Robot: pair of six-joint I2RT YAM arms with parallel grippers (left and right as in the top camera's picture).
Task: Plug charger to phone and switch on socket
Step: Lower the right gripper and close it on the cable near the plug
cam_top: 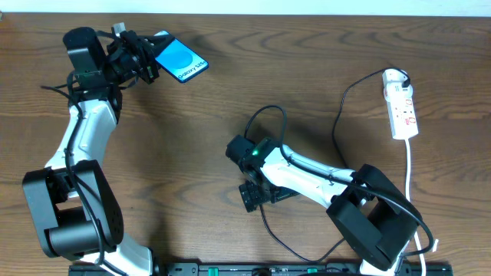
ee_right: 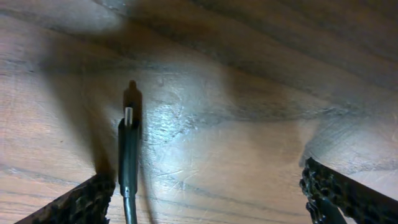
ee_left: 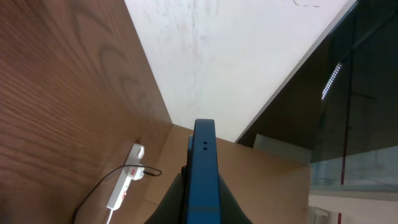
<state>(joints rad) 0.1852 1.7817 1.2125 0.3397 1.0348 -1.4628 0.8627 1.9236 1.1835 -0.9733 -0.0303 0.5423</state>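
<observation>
The robot's right fingers are level with the cable end of the plug, so the right gripper will move slightly outward next and close on the plug's black body behind its metal tip.
My left gripper (cam_top: 144,63) is shut on the phone (cam_top: 181,61) and holds it above the table at the far left, blue screen up. In the left wrist view the phone (ee_left: 203,168) shows edge-on between the jaws (ee_left: 202,208). The socket (cam_top: 402,107) lies at the far right and also shows in the left wrist view (ee_left: 122,185). The charger's black cable (cam_top: 341,115) runs from the socket and loops (cam_top: 265,110) to the table's middle. My right gripper (cam_top: 253,196) is open low over the table. The plug tip (ee_right: 128,118) lies flat between its fingers (ee_right: 211,199), close to the left finger.
The socket's white cord (cam_top: 410,176) runs down the right side towards the front edge. A pale wall (ee_left: 236,56) stands behind the table's far edge. The right arm's own black cable (cam_top: 285,244) loops along the top of the arm.
</observation>
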